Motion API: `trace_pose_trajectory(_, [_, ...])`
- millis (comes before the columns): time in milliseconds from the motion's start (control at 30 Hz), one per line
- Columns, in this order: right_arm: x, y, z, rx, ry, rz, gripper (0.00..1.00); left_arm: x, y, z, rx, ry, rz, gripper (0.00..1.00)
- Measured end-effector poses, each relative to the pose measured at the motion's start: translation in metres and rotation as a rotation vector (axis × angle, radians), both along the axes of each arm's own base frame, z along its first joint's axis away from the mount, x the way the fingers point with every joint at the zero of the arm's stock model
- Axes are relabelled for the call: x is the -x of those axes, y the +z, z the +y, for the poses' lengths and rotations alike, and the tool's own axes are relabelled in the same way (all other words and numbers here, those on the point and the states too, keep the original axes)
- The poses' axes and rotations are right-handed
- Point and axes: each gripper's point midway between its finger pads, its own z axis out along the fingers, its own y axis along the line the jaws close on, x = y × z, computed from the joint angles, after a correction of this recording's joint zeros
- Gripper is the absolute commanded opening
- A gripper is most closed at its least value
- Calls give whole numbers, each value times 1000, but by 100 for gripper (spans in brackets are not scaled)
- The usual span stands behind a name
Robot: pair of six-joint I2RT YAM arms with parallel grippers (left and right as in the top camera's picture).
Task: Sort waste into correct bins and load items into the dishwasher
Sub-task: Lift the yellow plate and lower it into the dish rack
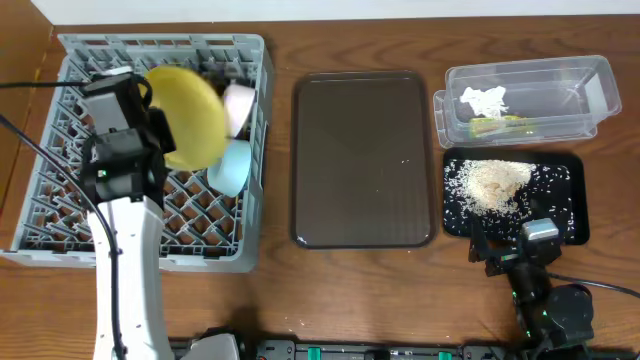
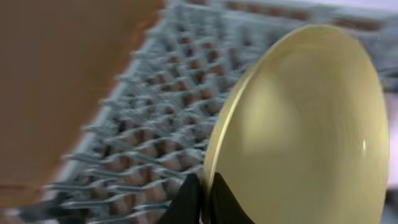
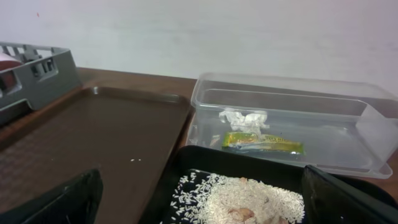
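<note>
My left gripper should next lower the pale yellow plate (image 1: 190, 115) (image 2: 305, 134), which hangs over the rack, away from the bowls it partly covers and release it onto the rack's open wires.
My left gripper (image 2: 204, 202) is shut on the rim of the pale yellow plate (image 1: 190, 115), holding it on edge over the grey dish rack (image 1: 60, 215); the plate also fills the left wrist view (image 2: 305, 130). A white bowl (image 1: 240, 107) and a light blue bowl (image 1: 232, 167) stand in the rack beside it. The clear tub (image 1: 590, 95) holds the white paper scrap (image 1: 484, 98) and the green-and-yellow wrapper (image 3: 262, 142). The black tray (image 1: 570, 215) holds a heap of rice crumbs (image 1: 495, 185). My right gripper (image 3: 199, 205) is open and empty at the tray's near edge. The orange sticks are out of view.
The dark brown serving tray (image 1: 362, 160) lies between the rack and the bins, with a few crumbs on it. A few crumbs lie on the wooden table near its front edge (image 1: 300, 325).
</note>
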Motion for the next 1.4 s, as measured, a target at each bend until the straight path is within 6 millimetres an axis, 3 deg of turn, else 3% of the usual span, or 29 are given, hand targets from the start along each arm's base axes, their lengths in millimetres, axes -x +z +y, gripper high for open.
trace_pose_trajectory(233, [0,0,0,0,0,0,99,2,-15,39,-77,83,73,7])
trace_pose_trajectory(533, [0,0,0,0,0,0,99,-18,-44,51,-112,70,144,7])
trace_pose_trajectory(767, [0,0,0,0,0,0,99,-21,-40,57,-148,87,130,7])
trace_pose_trajectory(800, [0,0,0,0,0,0,99,-20,-41,58,-153,90,140,9])
trace_pose_trajectory(833, [0,0,0,0,0,0,99,-18,-42,57,-152,92,149,17])
trace_pose_trajectory(867, [0,0,0,0,0,0,99,-11,-47,57,-133,105,174,29])
trace_pose_trajectory(967, [0,0,0,0,0,0,99,11,-65,62,3,227,176,46])
trace_pose_trajectory(1167, [0,0,0,0,0,0,99,42,-88,87,436,442,15,47])
trace_pose_trajectory(1267, [0,0,0,0,0,0,99,37,-90,76,625,433,-54,48])
trace_pose_trajectory(1400, [0,0,0,0,0,0,99,25,-96,67,705,396,-79,47])
